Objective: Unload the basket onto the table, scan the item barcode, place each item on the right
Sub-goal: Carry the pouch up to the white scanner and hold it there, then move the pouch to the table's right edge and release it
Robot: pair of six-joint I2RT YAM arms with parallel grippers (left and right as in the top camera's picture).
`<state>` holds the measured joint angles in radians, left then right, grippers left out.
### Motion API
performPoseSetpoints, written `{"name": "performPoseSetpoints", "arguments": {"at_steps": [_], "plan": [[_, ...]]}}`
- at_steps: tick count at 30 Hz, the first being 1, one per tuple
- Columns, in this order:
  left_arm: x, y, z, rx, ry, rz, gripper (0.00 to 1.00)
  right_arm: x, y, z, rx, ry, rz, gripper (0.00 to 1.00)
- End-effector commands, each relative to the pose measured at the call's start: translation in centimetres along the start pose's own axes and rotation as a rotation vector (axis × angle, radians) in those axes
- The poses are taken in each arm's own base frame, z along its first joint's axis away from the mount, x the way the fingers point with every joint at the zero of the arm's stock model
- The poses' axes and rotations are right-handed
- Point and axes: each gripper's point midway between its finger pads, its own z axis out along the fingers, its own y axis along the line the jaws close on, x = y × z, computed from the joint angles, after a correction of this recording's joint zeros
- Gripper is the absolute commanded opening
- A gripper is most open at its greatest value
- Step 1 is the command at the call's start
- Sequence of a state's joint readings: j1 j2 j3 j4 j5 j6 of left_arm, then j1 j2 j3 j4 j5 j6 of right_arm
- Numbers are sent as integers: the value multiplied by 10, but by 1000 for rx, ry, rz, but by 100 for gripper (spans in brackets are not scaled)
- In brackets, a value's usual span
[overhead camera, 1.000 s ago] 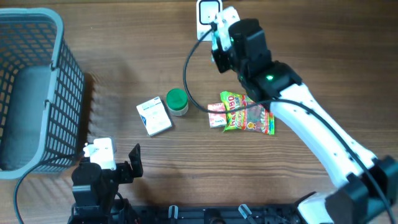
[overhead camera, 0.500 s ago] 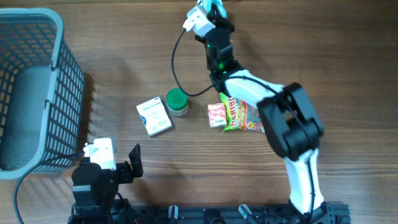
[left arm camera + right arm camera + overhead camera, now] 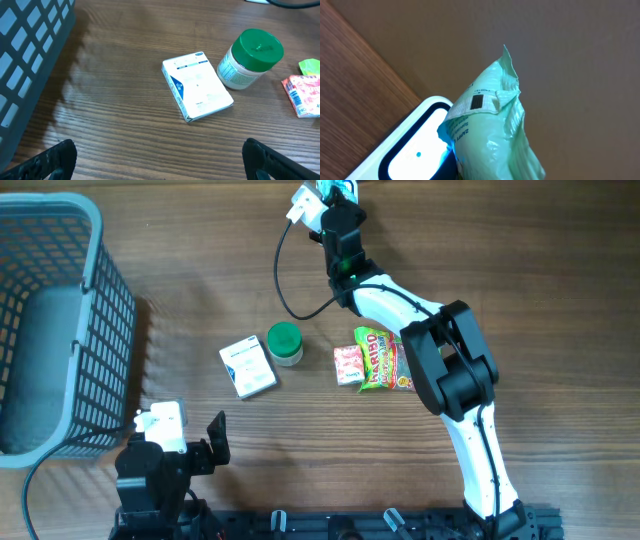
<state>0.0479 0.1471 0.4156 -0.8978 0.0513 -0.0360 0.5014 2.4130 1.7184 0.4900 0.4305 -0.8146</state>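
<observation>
The packet goes from the scanner to the right in the overhead view next. My right gripper comes down there and releases it, as the table's end lies bare.
My right gripper [image 3: 336,194] is at the far edge of the table, beside the white scanner [image 3: 303,205]. It is shut on a pale green packet [image 3: 492,137], and its own fingers are hidden under the packet in the right wrist view. The packet stands up with a small black barcode [image 3: 476,102] near its top, and its lower edge overlaps the scanner's glowing window [image 3: 415,152]. Near the front left, my left gripper [image 3: 162,167] hangs open over bare wood, holding nothing.
A grey basket [image 3: 60,330] fills the left side. Mid-table lie a white-and-blue box [image 3: 247,367], a green-lidded jar [image 3: 285,344], a pink pack [image 3: 348,365] and a colourful candy bag [image 3: 388,362]. The right arm's black cable [image 3: 285,285] loops toward the jar.
The right arm has stretched out toward the far edge, carrying the packet to the scanner. The scanner now shows less from above than before, mostly hidden by the gripper and packet. The left arm has not moved.
</observation>
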Motion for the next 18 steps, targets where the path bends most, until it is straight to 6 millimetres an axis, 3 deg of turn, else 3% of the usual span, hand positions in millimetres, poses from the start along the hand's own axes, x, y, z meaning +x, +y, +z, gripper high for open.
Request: {"name": "performPoseSetpoints", "arguments": {"at_steps": [1,4,6,8,10,11,13,15,17,18], "plan": [[1,-1,1,8,1,2,100,-20,-32,-11,46,8,122,4],[1,-1,1,8,1,2,100,-24,-82,-33,105,96,113,4],[1,-1,1,8,2,2,100,-2,-132,-56,188,249,132,4],[1,-1,1,8,1,2,100,49,-177,-83,267,454,190,4],[1,-1,1,8,1,2,100,95,-201,-100,298,596,251,4],[1,-1,1,8,1,2,100,128,-213,-111,309,687,290,4],[1,-1,1,8,1,2,100,191,-231,-134,342,861,357,4],[1,-1,1,8,1,2,100,269,-250,-166,426,1043,507,4],[1,-1,1,8,1,2,100,330,-260,-190,498,1148,698,4],[1,-1,1,8,1,2,100,349,-263,-198,525,1179,753,4]]}}
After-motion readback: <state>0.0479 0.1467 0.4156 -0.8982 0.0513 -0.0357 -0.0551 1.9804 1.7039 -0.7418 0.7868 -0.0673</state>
